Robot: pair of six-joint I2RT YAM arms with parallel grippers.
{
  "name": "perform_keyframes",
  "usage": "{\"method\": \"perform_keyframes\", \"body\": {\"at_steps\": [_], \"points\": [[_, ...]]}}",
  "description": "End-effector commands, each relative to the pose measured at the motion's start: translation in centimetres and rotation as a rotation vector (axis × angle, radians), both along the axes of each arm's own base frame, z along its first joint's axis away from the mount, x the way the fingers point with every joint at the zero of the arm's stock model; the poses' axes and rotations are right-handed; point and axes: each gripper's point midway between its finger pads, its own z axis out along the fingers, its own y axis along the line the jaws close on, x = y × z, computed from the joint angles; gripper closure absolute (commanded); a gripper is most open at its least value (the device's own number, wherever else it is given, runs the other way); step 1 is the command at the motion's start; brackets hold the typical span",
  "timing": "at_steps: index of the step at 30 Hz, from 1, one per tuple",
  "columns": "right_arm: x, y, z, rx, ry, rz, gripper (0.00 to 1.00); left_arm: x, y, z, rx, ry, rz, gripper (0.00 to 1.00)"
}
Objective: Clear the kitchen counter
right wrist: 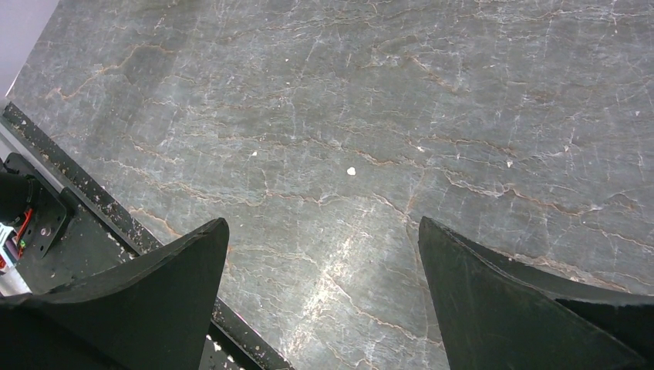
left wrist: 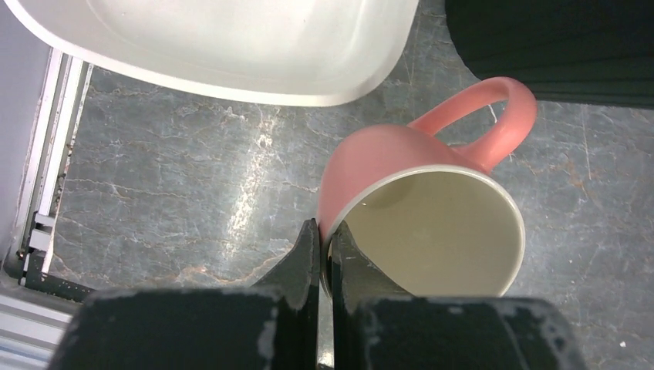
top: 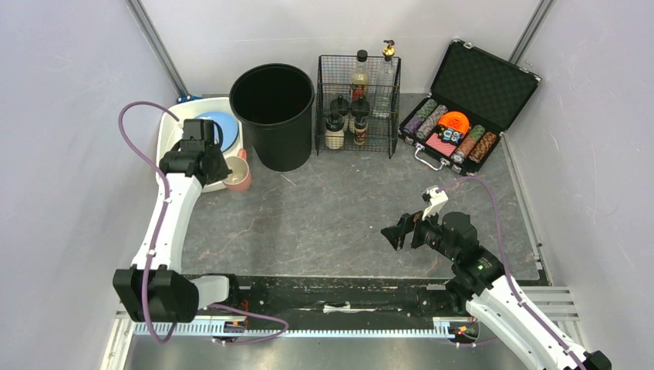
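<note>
I should move my left gripper to its left in the top view, lower the mug to the tray's bare near end [left wrist: 328,50] and let go of it, because the counter, not the tray, is still below the gripper.
A pink mug [left wrist: 401,158] with a cream inside is by the corner of the white tray [left wrist: 231,54] at the back left of the kitchen counter [top: 332,208]. My left gripper [left wrist: 325,239] is shut on the mug's rim, with one finger outside the wall and one inside. In the top view the mug [top: 241,176] shows just right of that gripper [top: 229,164]. I cannot tell whether the mug rests on the counter. My right gripper [right wrist: 322,223] hangs open over bare counter [right wrist: 385,116] near the front right, with nothing between its fingers. It appears in the top view too [top: 397,231].
The white tray [top: 171,135] holds a blue plate [top: 221,127]. A black bucket [top: 274,116] stands right behind the mug. A wire basket [top: 359,108] with bottles is at the back centre, and an open case of poker chips [top: 463,116] at the back right. A black rail [right wrist: 154,247] runs along the front edge.
</note>
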Motion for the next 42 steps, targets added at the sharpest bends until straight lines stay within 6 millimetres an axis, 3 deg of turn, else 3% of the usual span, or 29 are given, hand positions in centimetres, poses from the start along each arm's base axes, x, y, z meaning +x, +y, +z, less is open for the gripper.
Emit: {"method": "perform_keyframes", "body": {"at_steps": [1,8,22,32,42], "points": [[0.4,0.1,2.6,0.014,-0.07,0.007,0.04,3.9,2.0,3.5,0.012,-0.167,0.092,0.98],[0.4,-0.1,1.9,-0.005,-0.066,0.007,0.04,6.0,5.1,3.6,-0.055,-0.191,0.185,0.98],[0.2,0.4,0.0,-0.004,-0.026,0.029,0.04,8.5,6.7,1.5,-0.271,-0.348,0.458,0.98],[0.3,0.4,-0.8,-0.013,-0.011,0.028,0.04,7.8,8.8,0.1,-0.315,-0.436,0.733,0.98],[0.4,0.9,-2.0,-0.013,0.021,0.044,0.04,5.3,10.5,-2.3,-0.313,-0.369,1.047,0.98]]}}
